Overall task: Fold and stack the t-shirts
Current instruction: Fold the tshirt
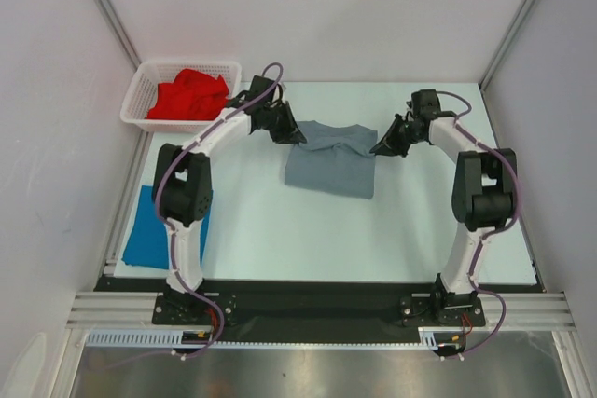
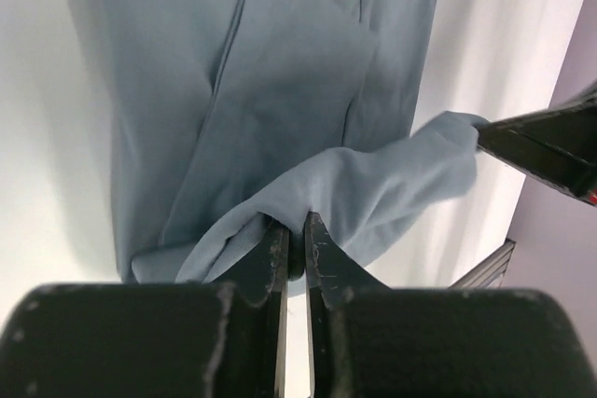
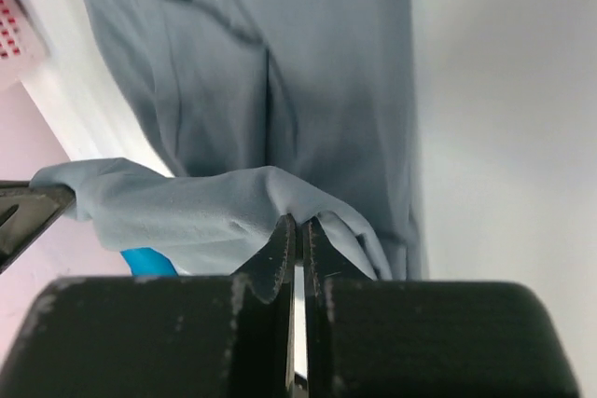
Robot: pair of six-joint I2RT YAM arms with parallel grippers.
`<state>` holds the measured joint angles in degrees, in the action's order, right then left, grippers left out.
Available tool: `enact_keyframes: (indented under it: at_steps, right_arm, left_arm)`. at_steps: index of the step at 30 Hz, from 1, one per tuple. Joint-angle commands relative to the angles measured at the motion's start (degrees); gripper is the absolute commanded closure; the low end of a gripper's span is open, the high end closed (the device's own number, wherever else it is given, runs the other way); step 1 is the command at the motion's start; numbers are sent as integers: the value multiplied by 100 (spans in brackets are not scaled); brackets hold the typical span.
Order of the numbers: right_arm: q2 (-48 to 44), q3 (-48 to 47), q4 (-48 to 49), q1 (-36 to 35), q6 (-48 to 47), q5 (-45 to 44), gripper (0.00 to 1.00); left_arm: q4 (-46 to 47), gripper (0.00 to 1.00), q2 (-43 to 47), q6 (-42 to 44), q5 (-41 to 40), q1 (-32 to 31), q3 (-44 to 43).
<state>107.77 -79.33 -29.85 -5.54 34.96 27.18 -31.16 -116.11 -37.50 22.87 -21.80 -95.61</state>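
Note:
My left gripper will next move outward, bring the held corner to the far edge (image 1: 297,109) of the shirt, and let it go, because the raised edge I hold needs to lie flat on the shirt.
The slate grey t-shirt (image 1: 331,165) lies partly folded in the middle of the table. My left gripper (image 1: 289,132) is shut on its near left corner, carried over toward the far side, and the cloth drapes over the fingertips in the left wrist view (image 2: 297,226). My right gripper (image 1: 381,146) is shut on its near right corner, carried over toward the far side and seen pinched in the right wrist view (image 3: 298,224). Both hold the near edge folded over and lifted above the far part of the shirt (image 2: 280,53) (image 3: 308,72). The red t-shirt (image 1: 189,95) is bunched in the basket. The bright blue t-shirt (image 1: 149,227) lies flat at the left table edge.
The white mesh basket (image 1: 140,100) stands at the far left corner of the table. The enclosure walls and metal frame posts rise close on both sides. The white table top (image 1: 373,240) stretches in front of the grey shirt.

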Motion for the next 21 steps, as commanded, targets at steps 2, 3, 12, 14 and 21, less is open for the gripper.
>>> enact_keyframes:
  at_steps: [2, 3, 12, 14, 21]
  right_arm:
    - [848, -1039, -56, 132, -200, 419, 100]
    - [982, -1371, -74, 158, -209, 420, 100]
    - [1967, -2543, -92, 334, 37, 595, 100]
    - [2099, -2648, -39, 352, 89, 657, 100]
    - [2336, -2772, 154, 405, 169, 745, 100]
  left_arm:
    - [65, 100, -595, 50, 340, 167, -984]
    - [205, 100, -684, -64, 358, 185, -1064]
    - [935, 100, -1598, -495, 691, 352, -1819]
    - [1049, 99, -1756, -539, 797, 370, -2048]
    - [1261, 94, -2161, -663, 947, 431, -2330]
